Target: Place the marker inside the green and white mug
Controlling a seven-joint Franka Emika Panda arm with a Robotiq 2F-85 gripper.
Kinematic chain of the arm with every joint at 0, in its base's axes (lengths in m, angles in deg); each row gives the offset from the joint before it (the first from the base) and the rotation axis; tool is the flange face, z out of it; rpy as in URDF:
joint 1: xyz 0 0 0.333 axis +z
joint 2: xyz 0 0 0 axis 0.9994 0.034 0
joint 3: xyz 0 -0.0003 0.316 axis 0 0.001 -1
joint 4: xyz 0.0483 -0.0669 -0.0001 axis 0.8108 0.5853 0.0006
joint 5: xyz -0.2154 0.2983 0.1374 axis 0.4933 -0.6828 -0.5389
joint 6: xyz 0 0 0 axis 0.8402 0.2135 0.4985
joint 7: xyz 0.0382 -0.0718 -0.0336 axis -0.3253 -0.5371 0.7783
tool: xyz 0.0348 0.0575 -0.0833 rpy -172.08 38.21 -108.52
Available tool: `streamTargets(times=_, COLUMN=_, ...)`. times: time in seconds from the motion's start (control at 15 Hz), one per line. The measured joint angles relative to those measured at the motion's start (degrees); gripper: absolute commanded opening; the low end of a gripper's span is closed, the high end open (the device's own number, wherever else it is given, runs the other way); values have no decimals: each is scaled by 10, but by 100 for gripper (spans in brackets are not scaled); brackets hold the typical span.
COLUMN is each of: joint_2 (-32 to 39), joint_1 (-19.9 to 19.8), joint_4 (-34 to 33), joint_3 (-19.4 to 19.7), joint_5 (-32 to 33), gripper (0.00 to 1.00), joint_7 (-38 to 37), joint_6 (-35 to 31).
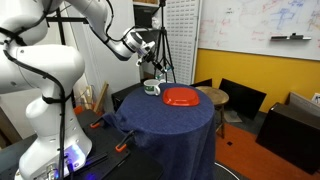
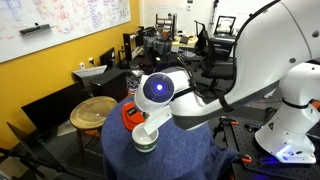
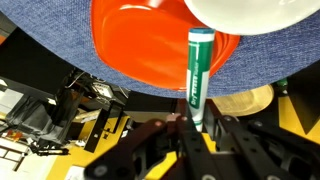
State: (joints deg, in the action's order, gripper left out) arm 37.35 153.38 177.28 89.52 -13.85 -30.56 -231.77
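Observation:
The marker's tip barely reaches the mug's white rim. I will move my gripper toward the right in the wrist view, over the mug's opening (image 2: 145,138) (image 3: 256,9), and release it.
In the wrist view my gripper (image 3: 196,128) is shut on the marker (image 3: 200,70), a green-teal pen with a white label, whose far tip reaches the white rim of the mug (image 3: 250,12) at the top edge. In both exterior views the gripper (image 1: 153,68) (image 2: 152,122) hangs right over the green and white mug (image 1: 152,88) (image 2: 146,143), which stands on the blue-clothed table beside the red plate (image 1: 181,97). The marker itself is too small to make out in the exterior views.
The round table wears a dark blue cloth (image 1: 170,125) (image 2: 180,160). The red plate (image 3: 150,45) lies close behind the mug. A wooden stool (image 1: 212,96) (image 2: 93,110) and black chairs (image 1: 240,98) stand beyond the table edge. Orange clamps (image 1: 122,148) grip the cloth.

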Motion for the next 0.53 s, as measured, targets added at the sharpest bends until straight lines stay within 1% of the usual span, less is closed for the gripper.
streamTargets(times=0.33, joint_2=2, joint_1=-24, joint_4=-17, joint_3=-33, joint_5=11, gripper=5, joint_7=8, joint_6=0)
streamTargets(times=0.53, joint_2=11, joint_1=-34, joint_4=-24, joint_3=-44, joint_5=27, gripper=5, joint_7=8, joint_6=-1)
